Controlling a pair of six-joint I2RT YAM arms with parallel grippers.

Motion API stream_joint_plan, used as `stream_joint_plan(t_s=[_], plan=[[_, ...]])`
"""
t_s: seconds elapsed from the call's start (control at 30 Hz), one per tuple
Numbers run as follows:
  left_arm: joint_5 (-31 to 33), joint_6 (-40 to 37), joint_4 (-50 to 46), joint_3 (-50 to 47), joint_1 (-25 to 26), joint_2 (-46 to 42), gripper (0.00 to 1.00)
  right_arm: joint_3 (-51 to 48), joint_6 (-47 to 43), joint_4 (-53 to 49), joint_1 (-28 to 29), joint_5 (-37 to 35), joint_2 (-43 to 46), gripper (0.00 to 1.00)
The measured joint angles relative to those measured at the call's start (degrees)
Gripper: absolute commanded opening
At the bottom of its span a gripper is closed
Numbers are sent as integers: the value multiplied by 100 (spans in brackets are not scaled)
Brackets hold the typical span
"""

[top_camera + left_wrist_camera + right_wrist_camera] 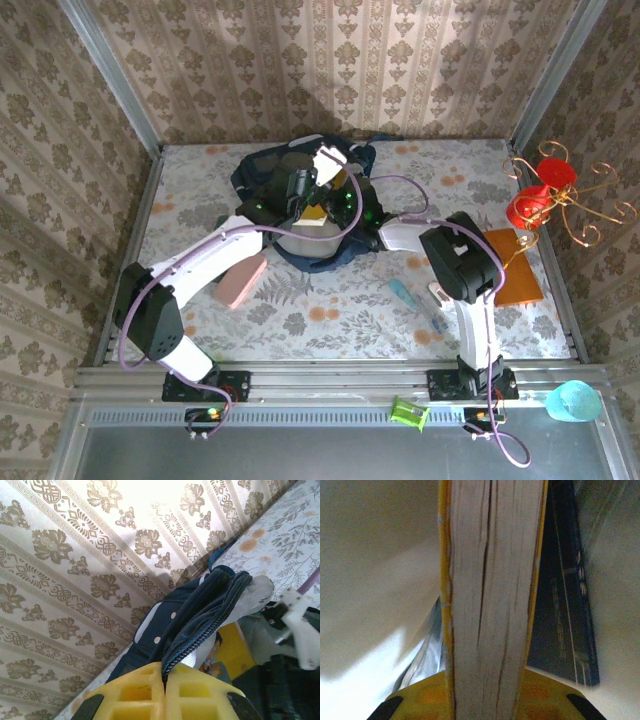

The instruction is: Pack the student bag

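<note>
Next, my left gripper draws the bag's zip edge it holds back and down over the bag's wide-open opening, then releases the zip edge there.
The student bag (pixel 262 172) lies at the back middle of the table, dark navy, its mouth held up. My left gripper (pixel 305 180) (pixel 165 677) is shut on the bag's zip edge (pixel 210 620), which runs up from between the yellow fingers. My right gripper (pixel 338 205) (pixel 487 700) is shut on a thick yellow-covered book (pixel 490 605) (pixel 314 216), which stands edge-on inside the bag's opening. The pale lining (pixel 370 580) is on the book's left and a dark blue flat item (pixel 565 620) on its right. The yellow cover (pixel 232 650) also shows below the lifted edge.
A pink block (pixel 242 280) lies left of centre. An orange notebook (pixel 513 265), a teal tube (pixel 405 293) and a pen (pixel 438 305) lie on the right. A red and gold ornament (pixel 545 195) stands at the right wall. A teal cup (pixel 573 400) sits off the table's front.
</note>
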State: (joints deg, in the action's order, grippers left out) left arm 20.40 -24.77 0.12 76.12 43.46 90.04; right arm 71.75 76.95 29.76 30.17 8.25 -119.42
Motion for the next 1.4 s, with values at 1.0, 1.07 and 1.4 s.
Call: stream_joint_plan(t_s=[1.0, 1.07, 1.4], plan=[[-358, 1351, -402, 114, -118, 216, 0, -2940, -2601, -1838, -313, -291, 3980, 72], [-417, 1480, -391, -2, -116, 214, 0, -2999, -2671, -2013, -437, -372, 3733, 73], [-413, 1751, -389, -485, 107, 9, 0, -2194, -2761, -1875, -693, -125, 1790, 37]])
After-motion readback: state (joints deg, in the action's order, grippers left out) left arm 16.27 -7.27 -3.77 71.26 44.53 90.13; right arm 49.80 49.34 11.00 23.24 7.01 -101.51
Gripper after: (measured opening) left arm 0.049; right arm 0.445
